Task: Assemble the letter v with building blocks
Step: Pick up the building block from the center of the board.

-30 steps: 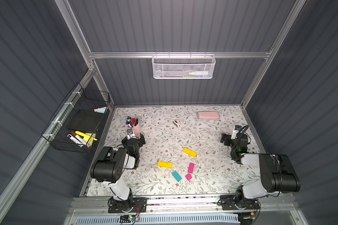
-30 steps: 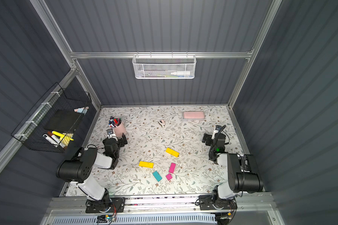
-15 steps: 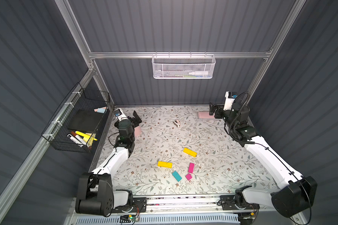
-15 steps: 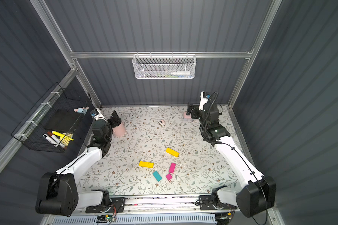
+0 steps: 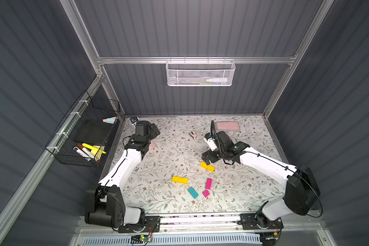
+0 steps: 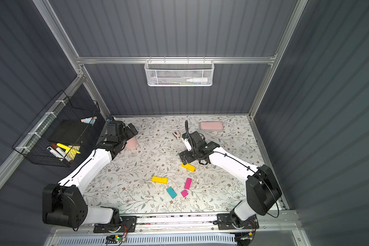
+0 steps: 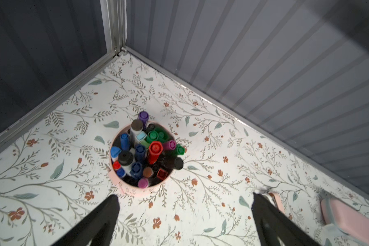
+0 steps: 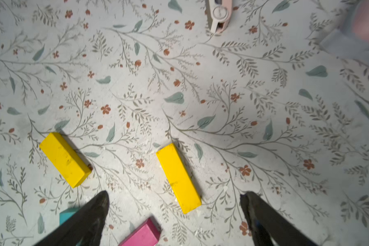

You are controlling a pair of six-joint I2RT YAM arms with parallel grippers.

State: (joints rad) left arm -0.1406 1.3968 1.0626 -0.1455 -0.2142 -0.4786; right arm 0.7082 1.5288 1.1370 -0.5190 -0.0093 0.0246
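Observation:
My right gripper lowers its open fingers astride the long sides of the nearer yellow block (image 5: 208, 166) (image 8: 178, 177) below next, to close, since the block's narrow width fits between them.
Five building blocks lie loose and apart on the floral table, forming no letter v. In both top views I see two yellow ones (image 5: 207, 166) (image 5: 179, 179), a long magenta (image 5: 208, 183), a teal (image 5: 193, 192) and a short magenta (image 5: 206, 193). My right gripper (image 5: 209, 158) hangs open just behind the nearer yellow block (image 6: 188, 167). In the right wrist view that block (image 8: 178, 177) lies between the spread fingers of the gripper (image 8: 175, 194), untouched. My left gripper (image 5: 155, 130) is open and empty at the back left, and the left wrist view shows it (image 7: 184, 196) beside a pen cup.
A pink cup of markers (image 7: 136, 189) stands at the back left corner, under the left arm (image 5: 151, 146). A pale pink case (image 5: 227, 126) and a small white-pink item (image 5: 192, 135) lie near the back wall. A black wire basket (image 5: 87, 136) hangs on the left wall.
Both arms have unfolded from their resting poses. The right gripper swung from the right side up and leftward to the yellow block. The left gripper stays near the pen cup.

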